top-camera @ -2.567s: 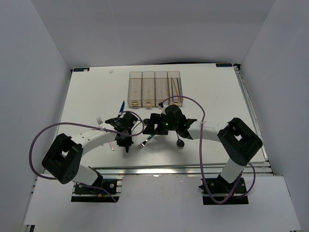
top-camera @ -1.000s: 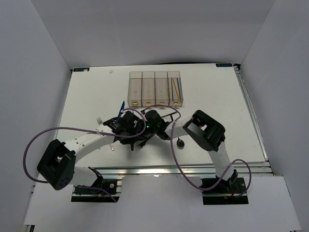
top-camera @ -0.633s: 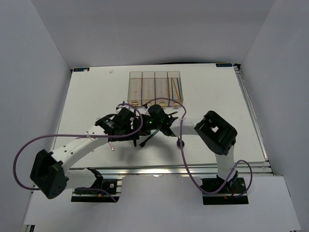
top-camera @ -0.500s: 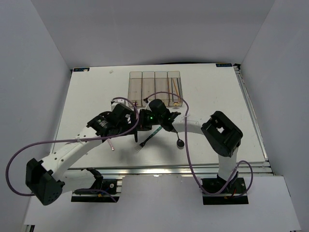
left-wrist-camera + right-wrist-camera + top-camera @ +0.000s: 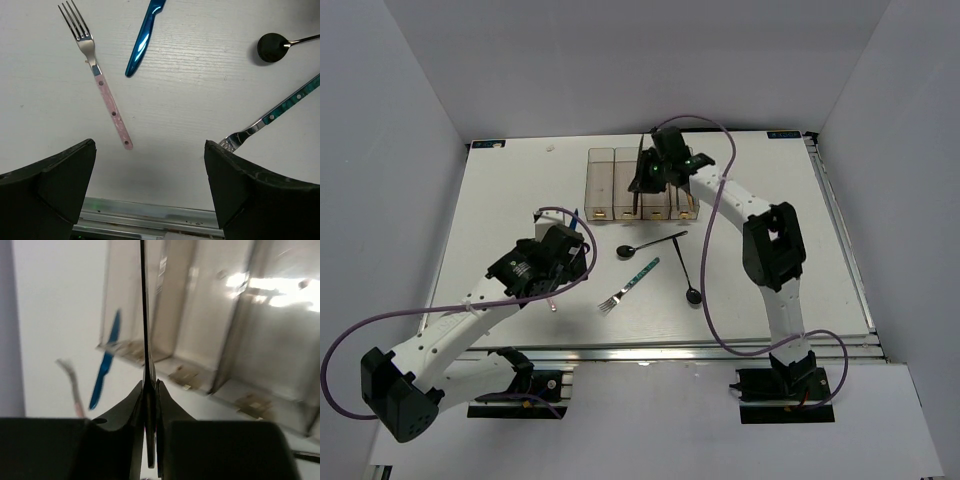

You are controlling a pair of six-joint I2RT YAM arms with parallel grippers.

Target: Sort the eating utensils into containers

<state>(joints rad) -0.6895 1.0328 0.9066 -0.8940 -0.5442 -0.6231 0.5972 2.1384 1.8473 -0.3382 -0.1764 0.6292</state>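
The black knife is hanging by the divider, short of the bin beside the chopsticks, so I will move my right gripper toward the chopsticks and lower it over that bin.
My right gripper hovers over the containers, four clear bins in a row, and is shut on a slim black knife seen edge-on. Thin chopsticks lie in the rightmost bin. My left gripper is raised above the table, open and holding nothing. Below it lie a pink fork and a blue knife. A teal fork and two black spoons rest mid-table.
The table's metal front rail runs along the bottom of the left gripper's view. White walls close in the table on both sides and at the back. The left arm's purple cable loops over the near left corner.
The right arm carried the black knife from mid-table up over the bins. The left gripper opened and rose.
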